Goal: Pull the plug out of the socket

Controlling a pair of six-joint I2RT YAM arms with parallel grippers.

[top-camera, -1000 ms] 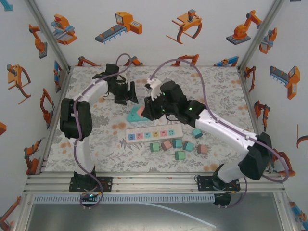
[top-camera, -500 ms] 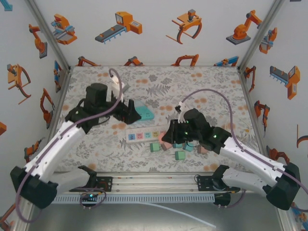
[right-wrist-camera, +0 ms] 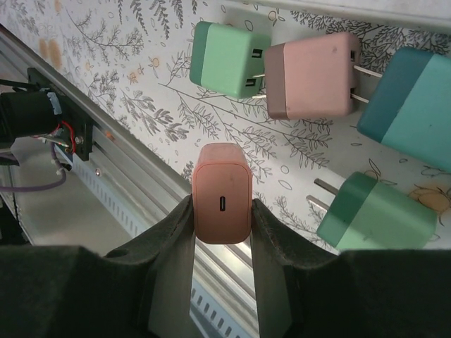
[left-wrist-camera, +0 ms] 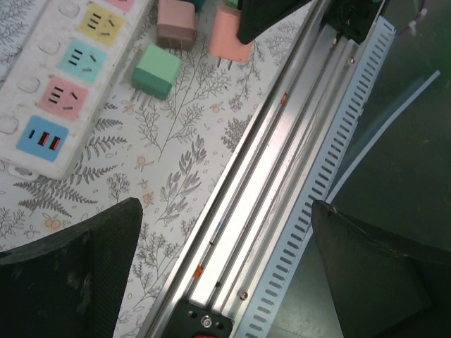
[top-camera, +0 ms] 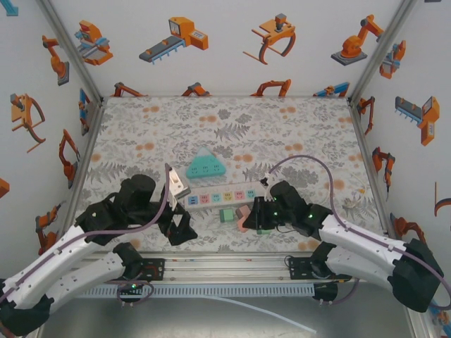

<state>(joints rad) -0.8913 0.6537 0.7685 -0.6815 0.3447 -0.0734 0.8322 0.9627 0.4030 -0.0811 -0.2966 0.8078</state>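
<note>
My right gripper should go down onto the floral mat [right-wrist-camera: 271, 179] between the pink-brown plug and the bar and let go of the salmon-pink plug [right-wrist-camera: 223, 193], because the mat is bare there.
My right gripper [right-wrist-camera: 223, 211] is shut on a salmon-pink plug [right-wrist-camera: 223, 193], gripped by its sides with its port face toward the camera, above the table's near edge. From above, the same gripper [top-camera: 248, 217] sits just in front of the white power strip [top-camera: 218, 197] with its coloured sockets. The strip [left-wrist-camera: 63, 77] carries no plug. A teal triangular socket [top-camera: 205, 165] lies farther back. My left gripper [left-wrist-camera: 225, 274] is open and holds nothing, over the aluminium rail. From above, it [top-camera: 182, 227] is left of the strip's front.
Loose plugs lie on the floral mat by the held one: a green plug [right-wrist-camera: 229, 58], a pink-brown plug [right-wrist-camera: 313, 76], a teal plug [right-wrist-camera: 416, 105] and another green plug [right-wrist-camera: 373, 211]. The aluminium rail [left-wrist-camera: 261, 183] and a slotted cable duct [left-wrist-camera: 331, 169] run along the near edge.
Both arms have swung back from the far side of the table to the near edge. The right gripper passed over the loose plugs and now holds the salmon-pink plug.
</note>
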